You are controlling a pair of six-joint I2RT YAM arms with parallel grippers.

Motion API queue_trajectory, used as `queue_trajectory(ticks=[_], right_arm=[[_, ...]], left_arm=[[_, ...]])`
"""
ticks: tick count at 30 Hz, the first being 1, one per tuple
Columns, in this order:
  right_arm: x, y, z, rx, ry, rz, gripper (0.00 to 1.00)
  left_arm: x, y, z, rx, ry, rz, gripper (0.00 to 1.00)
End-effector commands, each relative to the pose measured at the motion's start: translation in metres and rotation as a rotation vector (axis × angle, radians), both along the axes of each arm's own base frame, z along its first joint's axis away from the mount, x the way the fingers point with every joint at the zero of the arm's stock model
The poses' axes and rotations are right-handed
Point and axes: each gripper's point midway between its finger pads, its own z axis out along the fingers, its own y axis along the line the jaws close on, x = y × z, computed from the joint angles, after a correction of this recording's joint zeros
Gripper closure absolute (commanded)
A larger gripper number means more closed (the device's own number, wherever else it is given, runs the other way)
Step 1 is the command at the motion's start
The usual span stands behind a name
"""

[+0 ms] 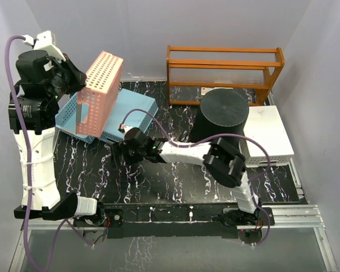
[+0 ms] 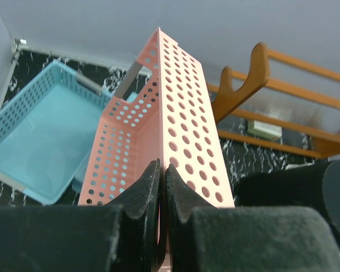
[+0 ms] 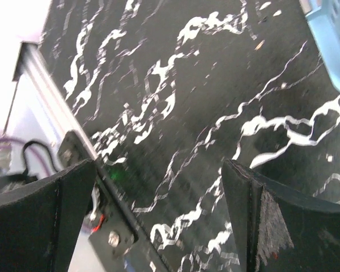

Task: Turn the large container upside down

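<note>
I will first move my left gripper back and down toward the bucket, to get the pink basket onto the table (image 1: 173, 120) (image 2: 238, 157) beside the blue basket.
The large black bucket (image 1: 224, 110) stands at the back right of the table with a flat closed face up. Its dark side also shows at the right edge of the left wrist view (image 2: 306, 187). My left gripper (image 1: 73, 79) is raised at the far left, shut on the wall of a pink perforated basket (image 1: 99, 93) that it holds on edge in the air. In the left wrist view the fingers (image 2: 162, 170) pinch the pink basket (image 2: 175, 113). My right gripper (image 1: 118, 152) is open and empty, low over the table's left middle, well left of the bucket; it also shows in its wrist view (image 3: 158, 209).
A blue basket (image 1: 136, 110) lies on the table under the pink one and shows in both wrist views (image 2: 34, 136) (image 3: 334, 39). A white basket (image 1: 269, 136) sits right of the bucket. An orange wooden rack (image 1: 224, 71) stands behind it. The table's near rail (image 3: 73, 153) is close to the right gripper.
</note>
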Motion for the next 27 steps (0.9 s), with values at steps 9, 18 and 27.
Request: queue_trajectory(ticks=[9, 18, 27], right_arm=[[0.149, 0.016, -0.007, -0.011, -0.105, -0.242, 0.08], [0.142, -0.020, 0.029, -0.080, -0.120, -0.278, 0.08], [0.044, -0.139, 0.125, -0.041, -0.240, -0.294, 0.07]], left_arm=[[-0.023, 0.001, 0.055, -0.047, -0.178, 0.018, 1.00], [-0.012, -0.017, 0.036, -0.076, -0.148, -0.075, 1.00], [-0.011, -0.041, 0.007, -0.137, -0.071, -0.194, 1.00]])
